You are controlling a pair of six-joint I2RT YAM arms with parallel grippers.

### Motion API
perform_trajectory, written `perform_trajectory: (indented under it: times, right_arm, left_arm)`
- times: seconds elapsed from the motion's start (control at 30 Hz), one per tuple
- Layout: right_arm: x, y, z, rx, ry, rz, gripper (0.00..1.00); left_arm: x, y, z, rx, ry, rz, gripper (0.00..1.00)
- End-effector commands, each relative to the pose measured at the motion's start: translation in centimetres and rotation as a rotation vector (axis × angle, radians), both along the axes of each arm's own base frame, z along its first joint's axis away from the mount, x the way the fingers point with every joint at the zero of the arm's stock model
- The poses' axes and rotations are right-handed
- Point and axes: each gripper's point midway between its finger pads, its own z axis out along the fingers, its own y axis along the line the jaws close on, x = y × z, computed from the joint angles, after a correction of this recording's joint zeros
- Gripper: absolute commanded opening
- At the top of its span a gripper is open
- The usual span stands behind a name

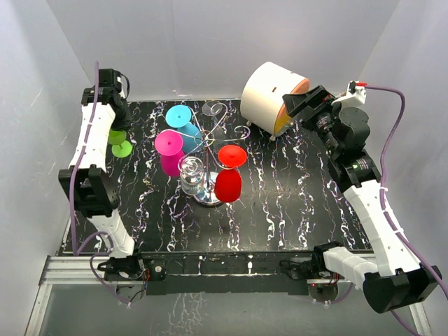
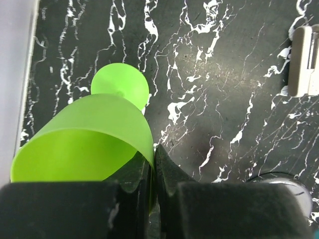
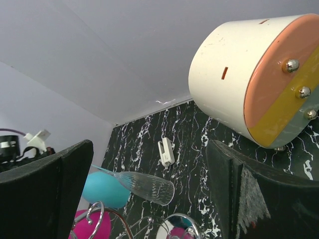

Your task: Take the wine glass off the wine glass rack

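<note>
The left gripper should next go down until the foot of the glass touches the table, then let go of the glass's rim, because the black marbled table beneath the green wine glass (image 1: 119,141) is bare.
The wine glass rack (image 1: 208,147), a silver wire stand with scroll arms, stands mid-table on a round shiny base (image 1: 210,198). Cyan (image 1: 180,120), magenta (image 1: 170,150), red (image 1: 229,176) and clear (image 1: 192,175) wine glasses hang on it. A green wine glass (image 1: 119,141) is off the rack at the far left. My left gripper (image 1: 115,120) is shut on its bowl rim (image 2: 89,144), one finger inside and one outside, its foot (image 2: 119,84) pointing away. My right gripper (image 3: 149,149) stands open and holds nothing, at the back right, facing the rack.
A white drum with an orange face (image 1: 269,94) sits at the back right, close beside my right gripper (image 1: 294,105). A small white clip (image 3: 166,152) lies on the black marbled table (image 1: 294,203) behind the rack. White walls enclose the left, back and right.
</note>
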Motion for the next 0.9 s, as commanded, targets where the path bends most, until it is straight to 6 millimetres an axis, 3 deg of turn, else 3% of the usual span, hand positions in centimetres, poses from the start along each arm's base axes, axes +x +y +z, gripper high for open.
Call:
perform_trajectory:
  times: [0.0,0.33,0.87]
  right_arm:
    - [0.0,-0.2,1.2,-0.022,-0.047,-0.004,0.96]
    - [0.3,-0.4,0.6,-0.044,-0.039,-0.022,0.96]
    - [0.8,0.2,-0.8,-0.042,-0.005,0.004,0.96]
  left_arm:
    - [2.1,0.0,-0.7,-0.025,0.005,-0.017,0.0]
    - [4.3,1.0,-5.2,-0.069,0.098,0.003,0.0]
    - [4.2,0.9,-7.7,-0.098,0.129,-0.003,0.03]
